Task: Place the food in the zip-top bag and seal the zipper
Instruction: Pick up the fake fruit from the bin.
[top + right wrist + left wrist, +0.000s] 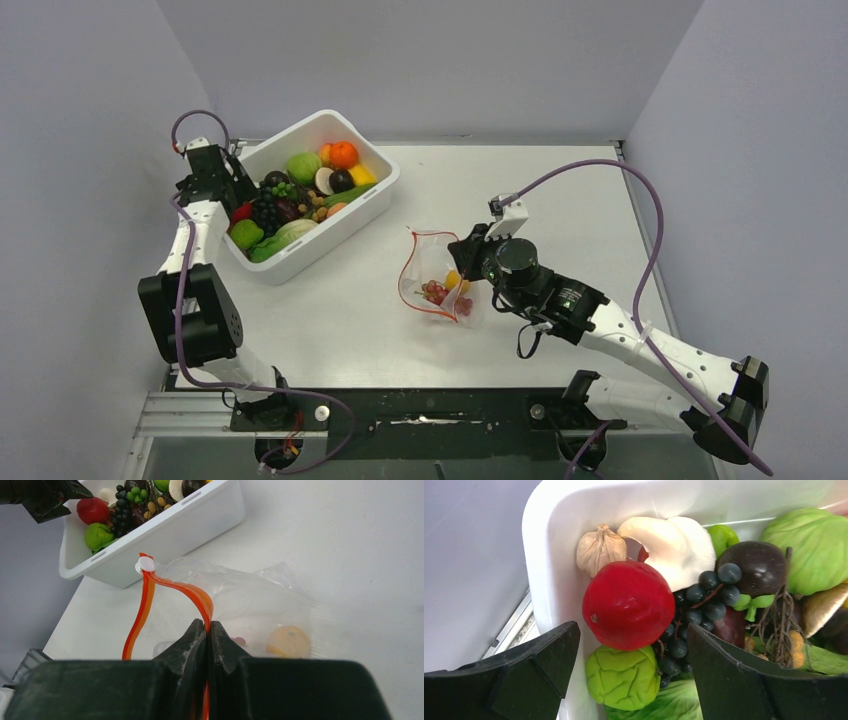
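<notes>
Next, my left gripper lowers around the red fruit (242, 212) (628, 604), which lies uncovered, with one finger passing beside the side of the bin, then closes.
The clear zip-top bag (440, 280) lies mid-table with its mouth gaping; it holds red grapes (434, 292) and a yellow fruit (287, 641). Its red-orange zipper (192, 591) loops up to a white slider (146, 565). My right gripper (207, 626) is shut on the zipper strip at the bag's right edge, also seen from above (470, 262). My left gripper (631, 645) is open over the left end of the white bin (372, 200), straddling a red fruit (628, 604) and a green lettuce piece (623, 677); it holds nothing.
The bin holds several toy foods: garlic (599, 550), a white mushroom (674, 547), dark grapes (696, 605), a green cabbage (303, 166), an orange (343, 154). The bin wall (549, 580) is close to my left finger. Grey walls enclose the table.
</notes>
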Controlling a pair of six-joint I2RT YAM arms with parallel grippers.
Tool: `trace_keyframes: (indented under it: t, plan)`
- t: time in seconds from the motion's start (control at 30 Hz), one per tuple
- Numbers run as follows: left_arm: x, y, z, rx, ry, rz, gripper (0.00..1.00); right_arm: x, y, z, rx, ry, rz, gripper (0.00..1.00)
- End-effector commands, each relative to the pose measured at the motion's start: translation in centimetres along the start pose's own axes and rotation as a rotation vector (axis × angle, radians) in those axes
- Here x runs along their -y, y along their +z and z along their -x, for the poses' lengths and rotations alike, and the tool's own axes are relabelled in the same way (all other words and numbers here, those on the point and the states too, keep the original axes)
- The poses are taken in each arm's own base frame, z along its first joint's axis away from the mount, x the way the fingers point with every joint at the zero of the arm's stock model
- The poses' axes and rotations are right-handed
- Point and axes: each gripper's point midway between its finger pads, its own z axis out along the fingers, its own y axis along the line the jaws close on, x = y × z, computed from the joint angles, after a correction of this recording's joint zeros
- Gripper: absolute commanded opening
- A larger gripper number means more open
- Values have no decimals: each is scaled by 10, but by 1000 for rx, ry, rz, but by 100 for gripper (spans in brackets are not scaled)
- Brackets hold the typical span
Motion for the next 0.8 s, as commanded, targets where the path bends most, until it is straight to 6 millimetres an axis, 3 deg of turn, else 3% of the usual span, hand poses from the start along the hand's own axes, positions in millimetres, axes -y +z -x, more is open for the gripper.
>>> trace_keyframes:
  t: [0.0, 0.3, 0.77]
  plan:
    - [-2, 6, 33, 64, -38, -40, 79, -6, -7, 39, 117, 24, 10, 0]
    - [-11, 25, 25, 23, -39, -17, 79, -6, -5, 49, 134, 1, -2, 0]
    - [4, 37, 5, -50, -36, -36, 78, -6, -7, 48, 138, 24, 4, 0]
